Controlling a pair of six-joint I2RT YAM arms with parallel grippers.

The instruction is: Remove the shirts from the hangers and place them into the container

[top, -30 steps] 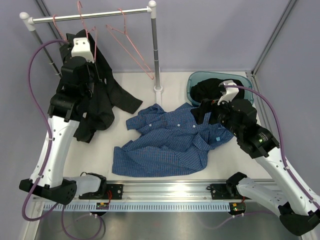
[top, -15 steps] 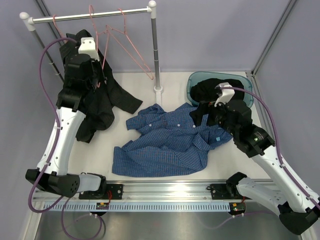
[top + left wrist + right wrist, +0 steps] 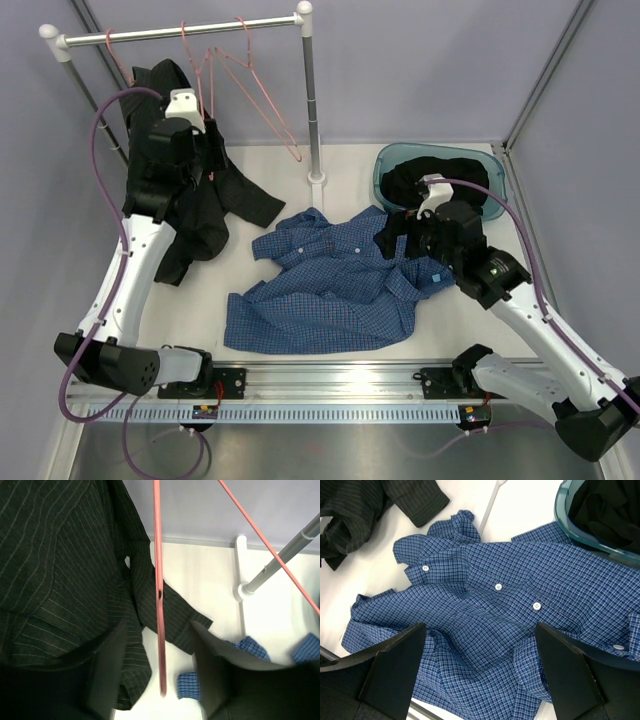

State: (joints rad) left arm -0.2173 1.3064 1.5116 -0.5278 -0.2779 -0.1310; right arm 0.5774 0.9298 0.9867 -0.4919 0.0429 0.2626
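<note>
I need to move my right gripper down next, with its fingers open, onto the fold beside the blue checked shirt's button strip. The cloth bunches into a loose line at that fold.
A dark pinstriped shirt (image 3: 200, 215) hangs from the left end of the rail and trails onto the table; it fills the left of the left wrist view (image 3: 60, 570). Pink hangers (image 3: 250, 85) hang bare on the rail. My left gripper (image 3: 208, 150) is open, and one hanger wire (image 3: 159, 580) runs between its fingers without touching them. The blue checked shirt (image 3: 330, 285) lies spread on the table. My right gripper (image 3: 480, 630) hovers open above it, holding nothing. The teal container (image 3: 497, 175) at the back right holds a black shirt (image 3: 420, 178).
The white-and-silver rail (image 3: 180, 30) crosses the back left, its right post (image 3: 312, 100) standing on the table just behind the blue shirt. The container's rim (image 3: 565, 520) lies close to my right gripper. Frame uprights rise at the back corners.
My left gripper has opened and let go of the hanger wire, after shifting a little to the right along the rail. My right arm has moved down over the blue shirt.
</note>
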